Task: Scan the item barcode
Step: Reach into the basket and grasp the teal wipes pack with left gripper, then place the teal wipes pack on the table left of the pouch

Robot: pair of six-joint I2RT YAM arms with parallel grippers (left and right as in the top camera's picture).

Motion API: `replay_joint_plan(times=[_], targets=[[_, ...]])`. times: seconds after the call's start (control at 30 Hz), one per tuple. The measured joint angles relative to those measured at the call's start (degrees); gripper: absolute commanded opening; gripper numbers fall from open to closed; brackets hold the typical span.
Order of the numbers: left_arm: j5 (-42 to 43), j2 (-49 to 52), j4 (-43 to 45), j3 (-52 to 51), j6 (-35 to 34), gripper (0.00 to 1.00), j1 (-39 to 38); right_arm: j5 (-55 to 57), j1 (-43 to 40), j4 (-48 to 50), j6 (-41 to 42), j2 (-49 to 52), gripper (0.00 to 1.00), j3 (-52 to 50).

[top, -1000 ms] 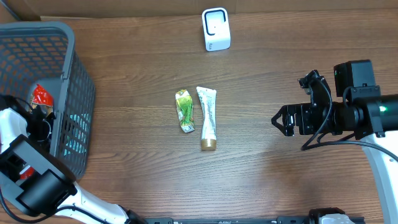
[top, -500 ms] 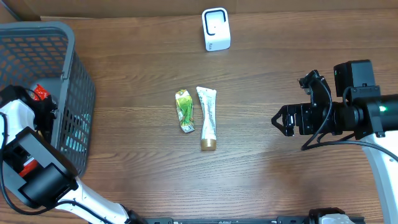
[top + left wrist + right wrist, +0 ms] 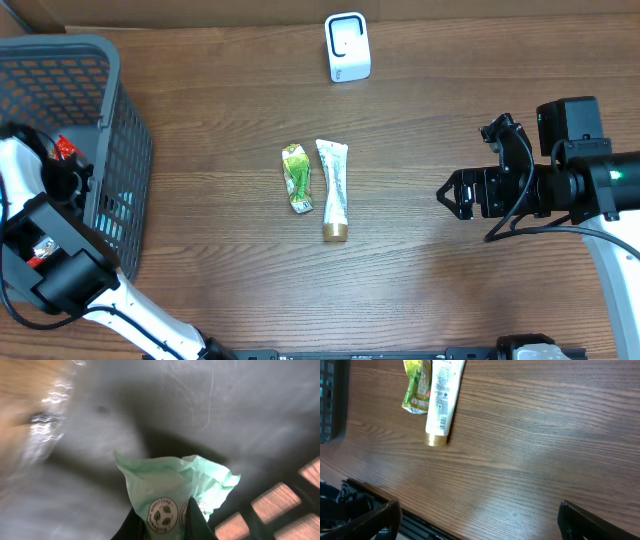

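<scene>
My left gripper is holding the mint-green packet and next needs to lift over the grey basket's side and bring the packet down beside the green sachet on the tabletop.
In the left wrist view my left gripper (image 3: 167, 521) is shut on a mint-green plastic packet (image 3: 175, 480) printed with round leaf logos, inside the grey basket (image 3: 110, 60). No barcode shows on this item. From overhead, the left gripper (image 3: 72, 178) sits low in the basket next to a red packet (image 3: 62, 148). The white scanner (image 3: 347, 47) stands at the table's far edge. My right gripper (image 3: 447, 193) hovers open over the right side of the table, holding nothing.
A green sachet (image 3: 297, 178) and a white tube with a gold cap (image 3: 334, 189) lie side by side mid-table. The right wrist view shows that sachet (image 3: 417, 385) and the tube (image 3: 442, 397), barcode up. The basket's walls hem in the left arm.
The left gripper has shut on the mint-green packet and shifted toward the far side of the basket. The right arm has not moved.
</scene>
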Motion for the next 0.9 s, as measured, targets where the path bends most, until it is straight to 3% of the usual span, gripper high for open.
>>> replay_joint_plan(times=[0.27,0.4,0.6,0.9], targets=[[0.39,-2.27,-12.81,33.42,-1.88,0.04,-0.02,0.02,0.00,-0.02,0.04,0.00,1.00,0.00],[5.75,-6.62,-16.85,41.53,-2.12,0.04,-0.07,0.00,-0.02,-0.02,0.00,0.00,1.00,0.00],[13.53,-21.31,-21.11,45.29,-2.51,0.04,-4.74,0.02,0.00,-0.04,0.02,0.00,1.00,0.00],[13.81,-27.39,-21.16,41.27,-6.23,0.04,-28.65,0.00,0.00,-0.09,0.02,0.00,1.00,0.00]])
